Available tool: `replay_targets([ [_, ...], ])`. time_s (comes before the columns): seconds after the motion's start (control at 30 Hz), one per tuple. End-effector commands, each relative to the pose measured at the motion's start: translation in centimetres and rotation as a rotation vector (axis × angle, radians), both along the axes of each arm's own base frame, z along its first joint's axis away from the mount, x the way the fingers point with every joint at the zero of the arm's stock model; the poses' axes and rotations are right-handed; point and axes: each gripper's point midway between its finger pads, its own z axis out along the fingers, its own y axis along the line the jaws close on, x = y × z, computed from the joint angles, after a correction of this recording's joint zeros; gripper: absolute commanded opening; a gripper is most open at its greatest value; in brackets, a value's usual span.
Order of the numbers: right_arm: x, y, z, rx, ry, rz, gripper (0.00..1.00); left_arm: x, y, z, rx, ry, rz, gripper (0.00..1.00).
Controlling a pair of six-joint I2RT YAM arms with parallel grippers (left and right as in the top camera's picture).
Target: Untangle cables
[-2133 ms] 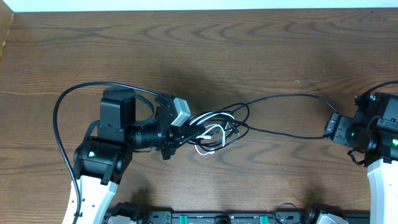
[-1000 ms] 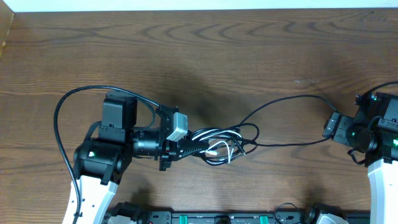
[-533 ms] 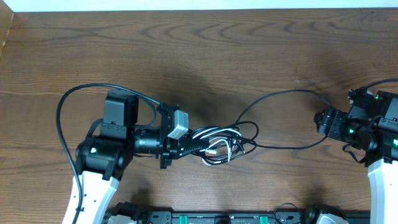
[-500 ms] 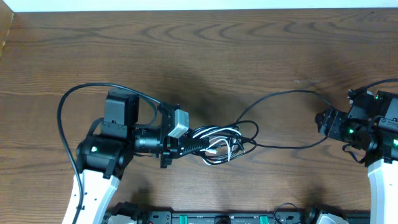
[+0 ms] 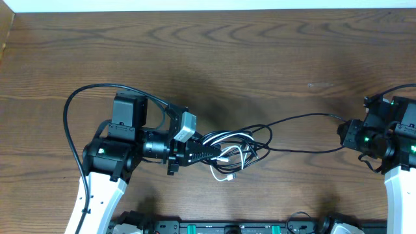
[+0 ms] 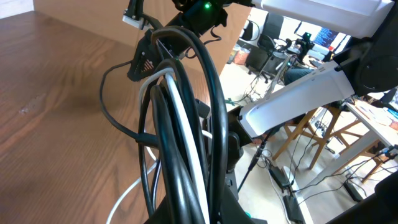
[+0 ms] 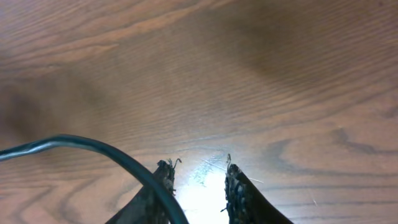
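Note:
I will tip my left gripper downward, move it left in the overhead view and free the bundle of cables on the bare tabletop, as its fingers point sideways.
The cables, one black (image 5: 305, 117) and one white (image 5: 229, 156), lie tangled at mid-table. My left gripper (image 5: 207, 149) is shut on the bundle. In the left wrist view, black strands (image 6: 211, 93) and a white strand (image 6: 180, 118) rise out of my left gripper (image 6: 199, 214). A white plug end (image 5: 224, 177) lies just in front of the tangle. Two black strands run right to my right gripper (image 5: 342, 133). In the right wrist view, my right gripper (image 7: 198, 174) shows a narrow gap with bare wood between the tips. The black cable (image 7: 93, 146) crosses over the left finger.
The left arm's thick black cable (image 5: 68, 117) loops out to the left of that arm. Both arm bases and a black rail (image 5: 227, 227) sit along the table's near edge. The wooden table (image 5: 214, 52) runs back to a white strip at the far edge.
My right gripper's jaws have narrowed and it has shifted slightly left. The black strand's arc has sunk toward the table. A white plug end has dropped out below the tangle.

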Motion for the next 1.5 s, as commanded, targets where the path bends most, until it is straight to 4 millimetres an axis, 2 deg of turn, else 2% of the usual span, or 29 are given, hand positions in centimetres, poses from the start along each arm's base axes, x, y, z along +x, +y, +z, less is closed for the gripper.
replay_targets([
  [0.0,-0.4,-2.1,0.0,-0.098,0.026,-0.056,0.33,-0.8,0.0,1.3,-0.057,0.004,-0.044,0.08],
  [0.17,-0.5,-2.2,-0.1,-0.105,0.033,-0.060,0.49,-1.5,0.1,2.1,-0.103,-0.004,-0.084,0.08],
  [0.27,-0.5,-2.1,0.0,-0.101,0.029,-0.058,0.76,-1.6,0.0,2.1,-0.105,-0.016,-0.091,0.08],
  [0.33,-0.3,-1.9,0.0,-0.089,0.023,-0.051,0.81,-1.7,-0.1,2.1,-0.106,-0.026,-0.097,0.08],
  [0.47,-0.1,-0.9,0.2,-0.040,0.006,-0.024,0.81,-1.2,-0.2,2.0,-0.096,-0.051,-0.086,0.08],
  [0.63,0.3,0.8,0.6,0.047,-0.025,0.026,0.82,0.5,-0.2,0.2,0.013,-0.048,0.013,0.08],
  [0.73,0.6,2.1,1.1,0.083,-0.062,0.116,0.85,1.6,-0.1,-1.0,0.087,0.001,0.088,0.08],
  [0.83,0.9,4.2,2.0,0.109,-0.138,0.308,0.90,1.4,-0.2,-0.8,0.078,0.025,0.079,0.08],
  [1.03,0.9,5.0,2.4,0.041,-0.207,0.501,0.97,1.0,-0.3,-0.5,0.061,0.029,0.059,0.08],
  [1.17,0.9,6.8,3.6,0.092,-0.295,0.617,0.99,1.0,-0.3,-0.5,0.059,0.029,0.058,0.08],
  [1.37,0.6,8.6,4.0,0.114,-0.326,0.711,0.99,1.2,-0.2,-0.7,0.072,0.025,0.071,0.08],
  [1.47,0.4,9.1,3.9,0.121,-0.318,0.726,0.99,2.7,0.2,-2.2,0.160,0.033,0.163,0.08],
])
